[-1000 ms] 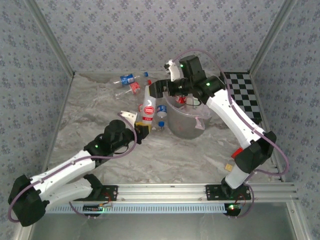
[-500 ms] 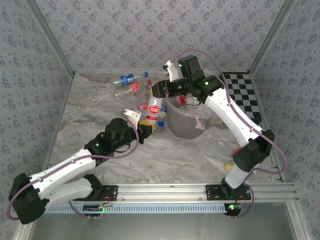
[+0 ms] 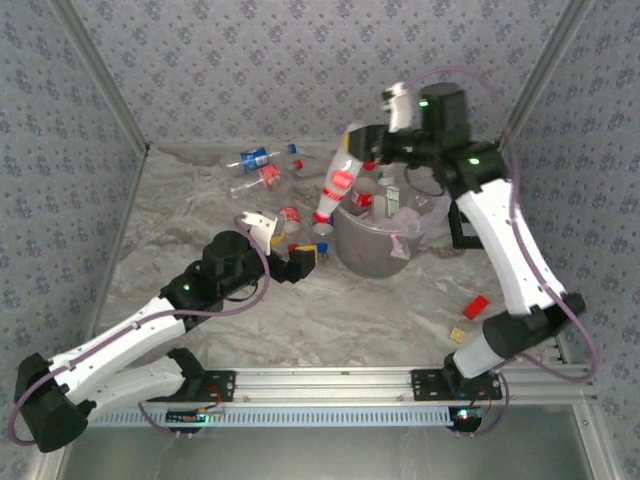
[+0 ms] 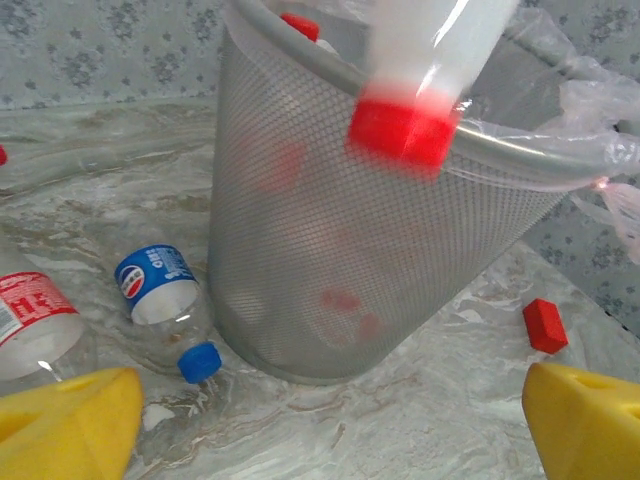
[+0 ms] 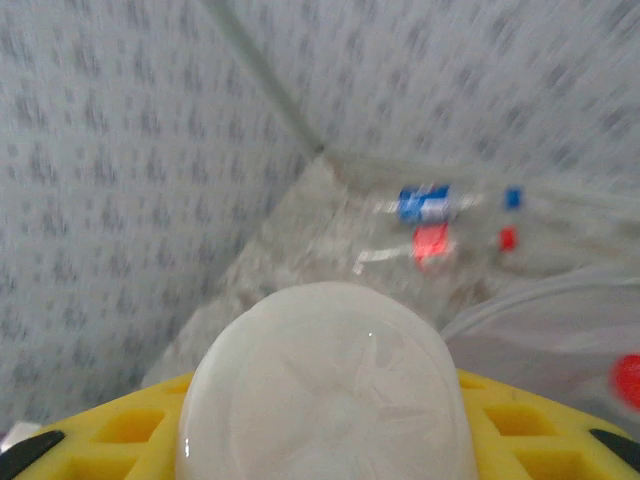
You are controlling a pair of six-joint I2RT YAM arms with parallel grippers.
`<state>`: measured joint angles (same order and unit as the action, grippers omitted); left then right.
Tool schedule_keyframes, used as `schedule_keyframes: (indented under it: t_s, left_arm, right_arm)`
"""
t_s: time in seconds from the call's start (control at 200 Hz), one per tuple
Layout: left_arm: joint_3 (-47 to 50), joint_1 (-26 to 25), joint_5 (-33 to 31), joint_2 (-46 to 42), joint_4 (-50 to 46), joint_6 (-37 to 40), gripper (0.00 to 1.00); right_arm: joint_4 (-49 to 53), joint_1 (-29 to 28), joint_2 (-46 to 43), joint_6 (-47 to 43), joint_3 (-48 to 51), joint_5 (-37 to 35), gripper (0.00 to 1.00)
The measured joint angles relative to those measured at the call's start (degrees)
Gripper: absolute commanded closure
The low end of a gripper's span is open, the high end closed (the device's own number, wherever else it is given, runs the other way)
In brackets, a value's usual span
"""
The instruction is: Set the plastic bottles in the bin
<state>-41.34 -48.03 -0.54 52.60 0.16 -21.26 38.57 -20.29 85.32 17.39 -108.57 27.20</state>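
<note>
The white plastic bottle moves in over the bin's opening [image 3: 378, 195] [image 5: 560, 345] with my right gripper next and goes down for release, as that opening lies below the gripper.
My right gripper [image 3: 362, 143] is shut on a white plastic bottle [image 3: 338, 187] with a red label. It holds the bottle by the base, tilted, with its red cap [image 4: 402, 132] hanging low over the near-left rim of the bin [image 3: 372, 250]. In the right wrist view the bottle's base [image 5: 325, 390] sits between the yellow fingers [image 5: 530, 430]. My left gripper [image 3: 285, 241] is open low beside the bin [image 4: 330, 250], with nothing between its fingers. A blue-label bottle [image 4: 162, 298] and a red-label bottle [image 4: 35, 318] lie by the bin's foot. More bottles [image 3: 256, 160] lie at the back.
Several bottles lie inside the bin's liner bag [image 3: 415, 215]. A red block [image 3: 476, 306] and a yellow block [image 3: 458, 334] lie front right. The checkerboard [image 3: 463, 226] is partly under the right arm. Patterned walls close three sides.
The left gripper let go of the red-label bottle and opened. The right gripper shut on the bottle and carried it up and right, over the bin's rim.
</note>
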Motion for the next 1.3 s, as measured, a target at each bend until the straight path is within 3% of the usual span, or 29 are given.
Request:
schedule_keyframes:
  t_s: [0.195, 0.335, 0.525, 1.109, 1.229, 1.299]
  left_arm:
    - [0.0, 0.0, -4.1, 0.4, -2.5, -2.3, 0.08]
    - [-0.3, 1.7, -8.2, 3.2, -5.3, -8.0, 0.13]
    - [-0.2, 8.1, -8.1, 6.3, -7.5, -16.7, 0.13]
    - [0.9, 10.6, -8.4, 5.9, -10.7, -22.2, 0.16]
    - [1.2, 10.9, -8.1, 6.0, -10.6, -22.8, 0.16]
    - [1.2, 11.0, -7.8, 6.0, -10.6, -22.9, 0.16]
  right_arm:
    - [-7.8, 10.1, -10.0, 0.5, 4.2, -3.9, 0.86]
    - [-13.0, 8.4, -10.6, -3.1, 9.0, -7.8, 0.95]
    - [-16.9, 4.4, -4.5, -6.8, 15.9, -13.0, 0.99]
    - [-24.9, 1.7, 6.5, -2.8, 27.0, -12.8, 0.99]
    - [-28.5, 1.4, 6.5, -1.5, 28.6, -12.4, 0.92]
    - [-29.7, 1.4, 6.4, -0.7, 29.2, -12.2, 0.78]
